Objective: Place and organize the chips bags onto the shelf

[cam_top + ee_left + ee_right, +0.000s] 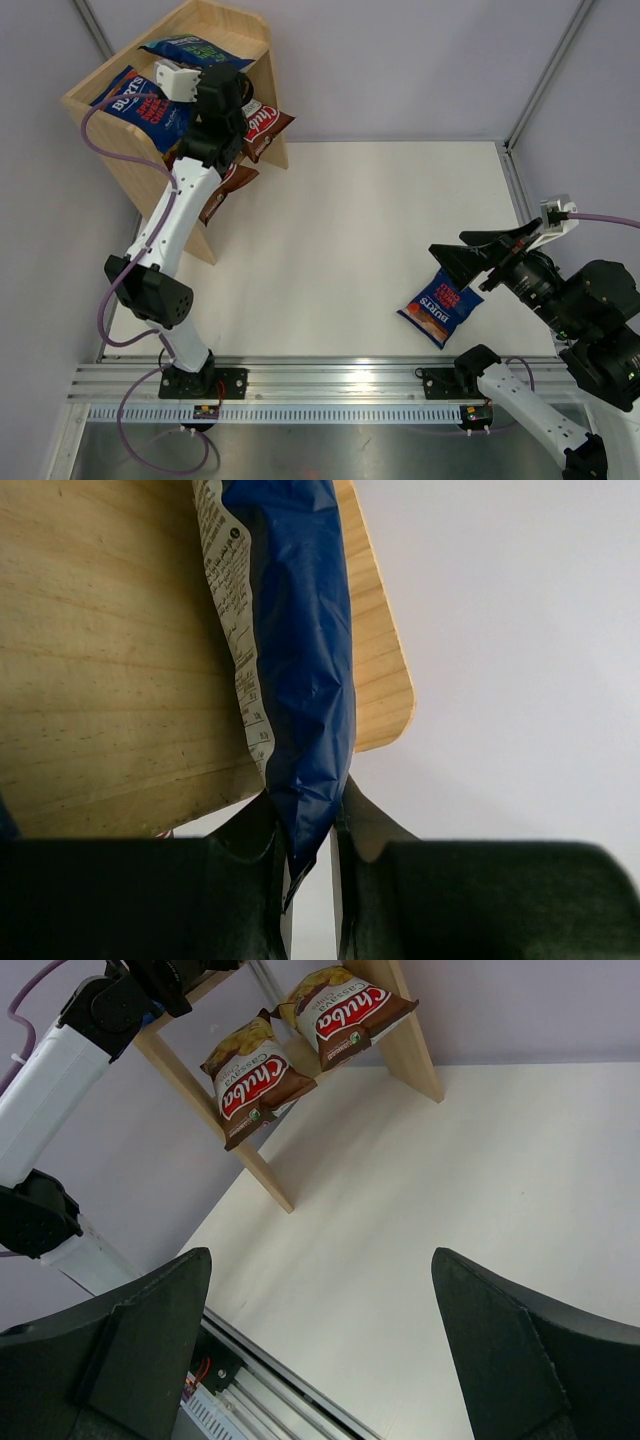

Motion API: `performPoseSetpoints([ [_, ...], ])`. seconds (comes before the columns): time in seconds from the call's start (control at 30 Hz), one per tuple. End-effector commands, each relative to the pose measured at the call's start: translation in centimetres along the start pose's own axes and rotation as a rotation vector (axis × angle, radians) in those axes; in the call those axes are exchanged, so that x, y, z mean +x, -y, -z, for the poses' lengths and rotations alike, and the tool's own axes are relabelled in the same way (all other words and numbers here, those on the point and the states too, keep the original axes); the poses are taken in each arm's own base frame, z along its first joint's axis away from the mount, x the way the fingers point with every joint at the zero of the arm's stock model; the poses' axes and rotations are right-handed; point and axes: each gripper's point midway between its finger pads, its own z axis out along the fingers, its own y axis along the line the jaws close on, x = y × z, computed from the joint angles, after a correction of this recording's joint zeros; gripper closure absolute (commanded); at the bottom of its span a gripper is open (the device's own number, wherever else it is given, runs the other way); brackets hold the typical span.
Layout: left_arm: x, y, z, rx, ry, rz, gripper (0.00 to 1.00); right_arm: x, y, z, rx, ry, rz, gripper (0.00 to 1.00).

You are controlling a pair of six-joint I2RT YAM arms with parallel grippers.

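Observation:
I should next move my left gripper outward and to the right in the top view and then let go, because the top level's bare far end [228, 36] is that way from it.
The wooden shelf [125, 165] stands at the table's far left corner. My left gripper [308, 830] is over its top tier, shut on the edge of a blue Burts bag [300, 660], which in the top view [195, 50] lies toward the back. A second Burts bag [140, 110] rests on the top tier's left. Two Chuba bags [350, 1010] [250, 1080] lie on the lower tier. A third Burts bag [440, 305] lies on the table at the near right. Just above it, my right gripper [452, 268] hangs open and empty.
A metal rail [330, 375] runs along the near edge with both arm bases on it. Grey walls enclose the white table [360, 230] at the back and sides. The left arm [60, 1060] stretches up along the shelf's front.

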Motion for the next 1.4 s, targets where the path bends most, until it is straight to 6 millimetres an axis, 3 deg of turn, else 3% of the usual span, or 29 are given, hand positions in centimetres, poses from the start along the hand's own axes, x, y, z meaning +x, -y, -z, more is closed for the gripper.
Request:
performPoseSetpoints([
  [0.0, -1.5, 2.1, 0.3, 0.037, 0.049, 0.047, 0.96, -0.6, -0.1, 0.2, -0.001, 0.023, 0.029, 0.0],
  [0.03, -1.1, 1.4, 0.3, 0.025, 0.047, 0.039, 0.96, -0.6, 0.0, 0.0, 0.001, 0.019, 0.029, 0.01],
  [0.5, -3.8, 1.6, 1.7, 0.044, 0.099, 0.066, 0.95, -0.8, -0.5, 0.6, -0.012, 0.018, 0.019, 0.01],
  [0.6, -3.3, 2.6, 0.9, 0.065, 0.076, 0.067, 0.95, -0.6, -0.6, 0.5, -0.02, 0.017, 0.007, 0.0],
  [0.8, 0.0, 1.8, -0.8, 0.051, 0.033, 0.082, 0.95, -0.7, -0.9, 0.7, -0.038, 0.028, 0.0, 0.01],
  [1.0, 2.9, 2.8, -2.2, 0.074, 0.025, 0.104, 0.95, -0.5, -2.0, 1.8, -0.102, 0.041, -0.038, 0.01],
  [1.03, 2.8, 3.5, -2.3, 0.091, 0.035, 0.119, 0.94, -0.5, -2.3, 2.0, -0.115, 0.047, -0.056, 0.01],
  [1.37, 4.4, 3.5, -4.6, 0.101, 0.084, 0.124, 0.91, 0.8, -3.1, 3.4, -0.169, 0.015, -0.097, 0.01],
])
